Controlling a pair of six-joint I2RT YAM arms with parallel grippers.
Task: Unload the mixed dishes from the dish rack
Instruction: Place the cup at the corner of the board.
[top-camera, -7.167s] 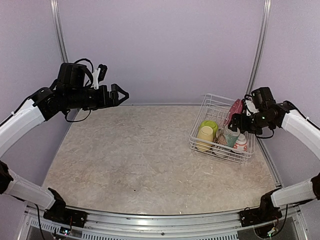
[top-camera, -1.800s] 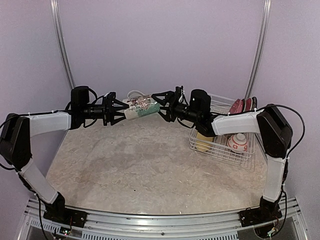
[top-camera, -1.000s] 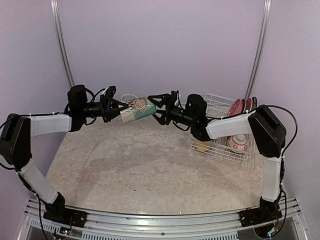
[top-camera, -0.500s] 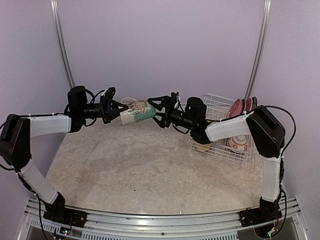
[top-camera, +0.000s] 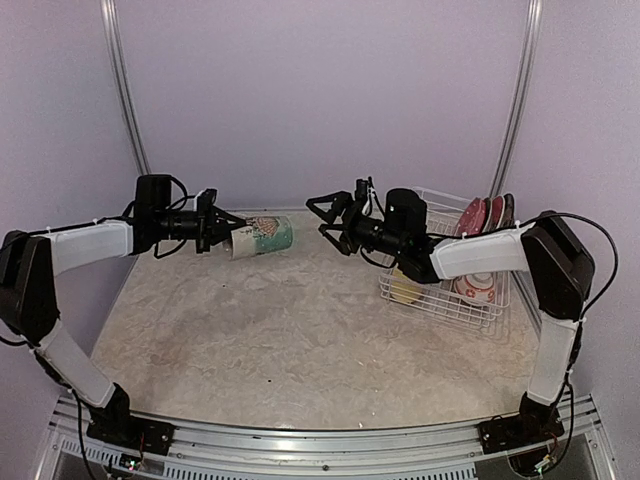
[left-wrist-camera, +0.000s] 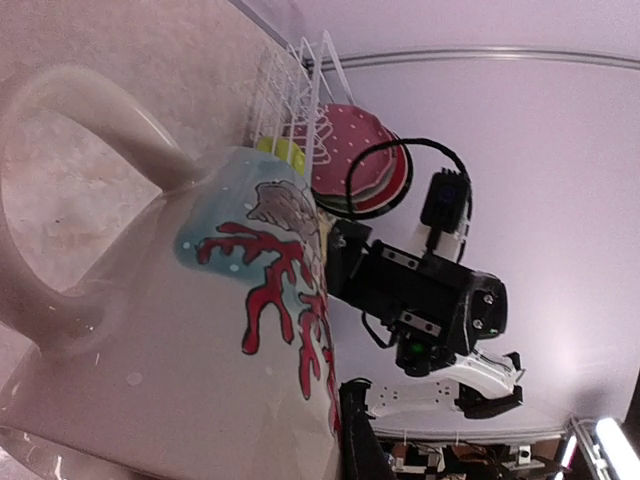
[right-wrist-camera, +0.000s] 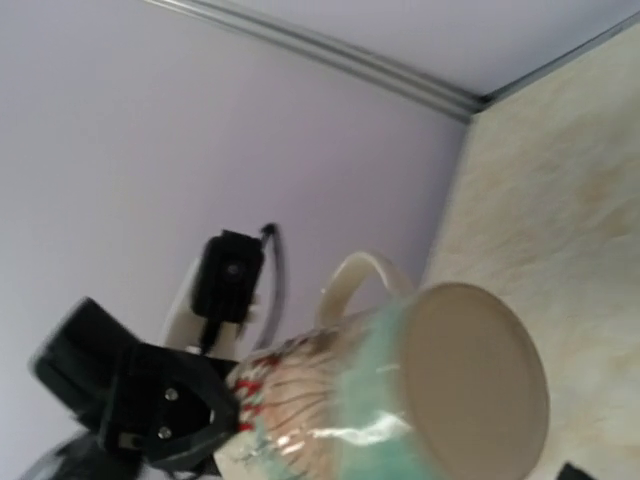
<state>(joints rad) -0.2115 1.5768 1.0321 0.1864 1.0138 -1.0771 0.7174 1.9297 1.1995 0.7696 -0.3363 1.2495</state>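
My left gripper should next tip and lower toward the side, to its left in the top view, and release the mug (left-wrist-camera: 190, 330), as bare tabletop is below it.
The cream mug with teal-green pattern (top-camera: 264, 236) hangs sideways above the back of the table, its base toward the right arm. My left gripper (top-camera: 228, 238) is shut on its rim end; in the left wrist view the mug (left-wrist-camera: 190, 330) fills the frame beside one dark finger (left-wrist-camera: 365, 445). A short gap to the mug's right, my right gripper (top-camera: 318, 218) stands open and empty, and its wrist view faces the mug's base (right-wrist-camera: 470, 380). The white dish rack (top-camera: 436, 302) at the right holds a yellow cup (top-camera: 404, 290), a white-and-red bowl (top-camera: 474, 286) and upright plates (top-camera: 480, 212).
The rack stands near the table's right edge, with the right arm reaching over its left end. Purple walls close the back and both sides. In the left wrist view the pink dotted plate (left-wrist-camera: 352, 160) shows behind the mug.
The right gripper has opened, let go of the mug and drawn back to the right. The left gripper has carried the mug a little to the left.
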